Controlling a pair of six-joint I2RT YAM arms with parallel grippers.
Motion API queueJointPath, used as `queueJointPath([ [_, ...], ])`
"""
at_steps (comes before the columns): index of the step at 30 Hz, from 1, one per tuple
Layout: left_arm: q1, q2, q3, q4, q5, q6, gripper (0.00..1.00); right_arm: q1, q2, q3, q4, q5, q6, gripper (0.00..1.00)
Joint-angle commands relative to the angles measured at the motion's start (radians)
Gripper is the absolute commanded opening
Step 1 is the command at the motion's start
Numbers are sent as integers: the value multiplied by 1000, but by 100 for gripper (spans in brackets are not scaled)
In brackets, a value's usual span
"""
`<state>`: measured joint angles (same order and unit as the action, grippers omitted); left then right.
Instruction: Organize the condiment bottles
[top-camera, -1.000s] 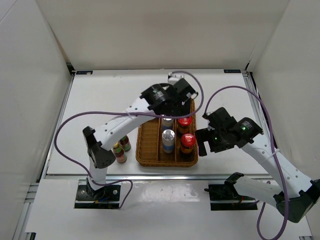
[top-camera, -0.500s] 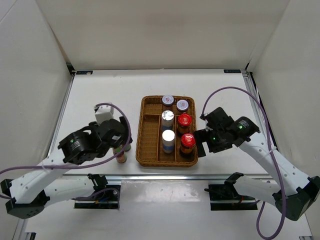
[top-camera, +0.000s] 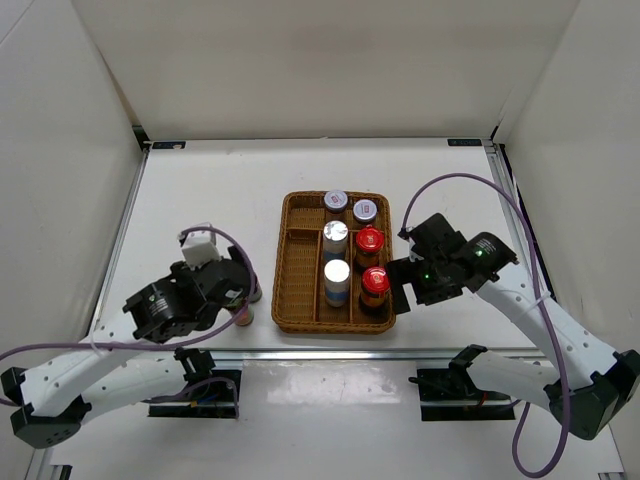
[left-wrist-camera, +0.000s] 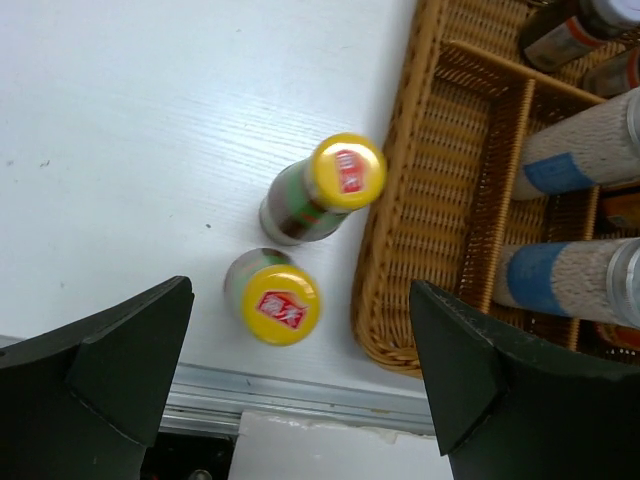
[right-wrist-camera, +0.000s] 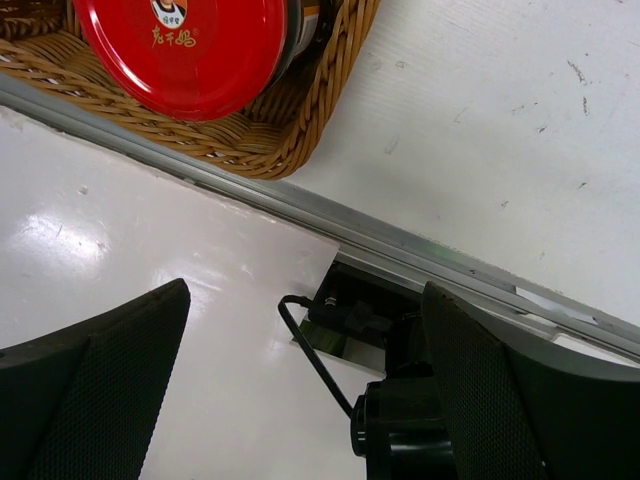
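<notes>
The nearer yellow cap (top-camera: 238, 307) (left-wrist-camera: 283, 306) comes between my fingers next, as my left gripper first lowers over that bottle, one finger passing beside the tray's edge.
Two yellow-capped condiment bottles (left-wrist-camera: 346, 171) (left-wrist-camera: 281, 305) stand on the table just left of the wicker tray (top-camera: 288, 290). My left gripper (left-wrist-camera: 301, 288) hovers open above them, the nearer cap showing between its fingers; in the top view the gripper (top-camera: 238, 290) hides most of them. In the tray stand two grey-lidded jars (top-camera: 336, 200) at the back, two white-topped tall bottles (top-camera: 337, 272) in the middle and two red-capped bottles (top-camera: 376, 280) on the right. My right gripper (top-camera: 402, 285) is open beside the tray's right front corner, holding nothing.
The right wrist view shows a red cap (right-wrist-camera: 185, 50), the tray's corner (right-wrist-camera: 300, 130), the table's metal front rail (right-wrist-camera: 430, 255) and an arm mount with a cable (right-wrist-camera: 400, 350) below. White walls enclose the table on three sides.
My left arm has swung from over the back of the tray down to the tray's left side, above the yellow-capped bottles. The right arm has barely moved.
</notes>
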<state>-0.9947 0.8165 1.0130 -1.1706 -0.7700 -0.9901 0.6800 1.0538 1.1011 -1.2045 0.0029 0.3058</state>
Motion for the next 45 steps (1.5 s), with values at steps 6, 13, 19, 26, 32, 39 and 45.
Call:
queueJointPath([
  [6, 4, -163, -162, 74, -98, -91, 100, -2, 17, 2, 6, -26, -20, 100],
  [13, 4, -106, -206, 101, -107, -70, 98, -2, 26, 2, 6, -35, -20, 100],
  [19, 4, -97, -228, 132, -98, -93, 94, -2, 35, 2, 6, -35, -30, 100],
  [26, 4, -77, -237, 132, -98, -111, 82, -2, 35, 2, 6, -35, -30, 100],
  [32, 4, -77, -237, 132, -78, -111, 61, -2, 35, 2, 6, -35, -30, 100],
  [39, 4, -99, -189, 43, -45, -101, 21, -2, 45, 2, 6, -35, -30, 100],
  [45, 4, -88, -59, 19, -26, 0, 11, -2, 54, -7, 16, -35, -30, 100],
])
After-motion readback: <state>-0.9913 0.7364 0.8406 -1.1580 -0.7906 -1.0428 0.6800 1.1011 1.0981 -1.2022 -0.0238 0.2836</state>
